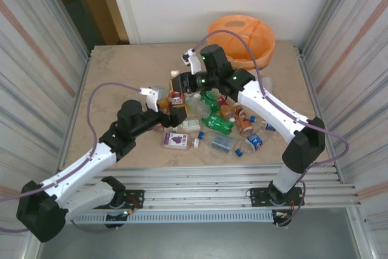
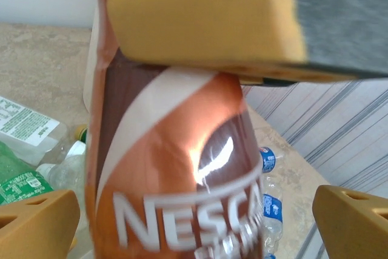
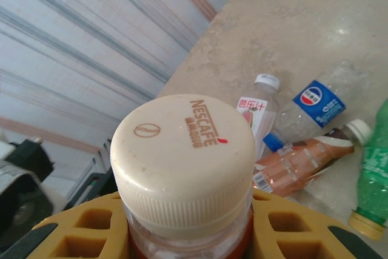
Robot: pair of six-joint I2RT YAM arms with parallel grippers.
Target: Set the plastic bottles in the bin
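The left gripper stands open around the body of the Nescafe bottle (image 1: 177, 99), so the robot's right gripper should next carry the bottle outward over the orange-lined bin's opening (image 1: 250, 33) and release it there.
A brown Nescafe bottle (image 1: 177, 99) with a cream cap (image 3: 182, 150) hangs above the table between the two grippers. My right gripper (image 3: 185, 242) is shut on its neck just under the cap, and one of its yellow pads (image 2: 206, 16) shows at the top of the left wrist view. My left gripper (image 2: 194, 225) is open, its fingers standing wide on either side of the bottle's body (image 2: 176, 174). Several more plastic bottles (image 1: 218, 124) lie in a heap on the table. The bin (image 1: 242, 37), lined in orange, stands at the far right corner.
Among the loose bottles are a Pepsi bottle (image 3: 315, 101), a brown one (image 3: 297, 162), a green one (image 3: 373, 180) and a purple-labelled one (image 1: 176, 140). Corrugated walls close in both sides. The table's left edge is bare.
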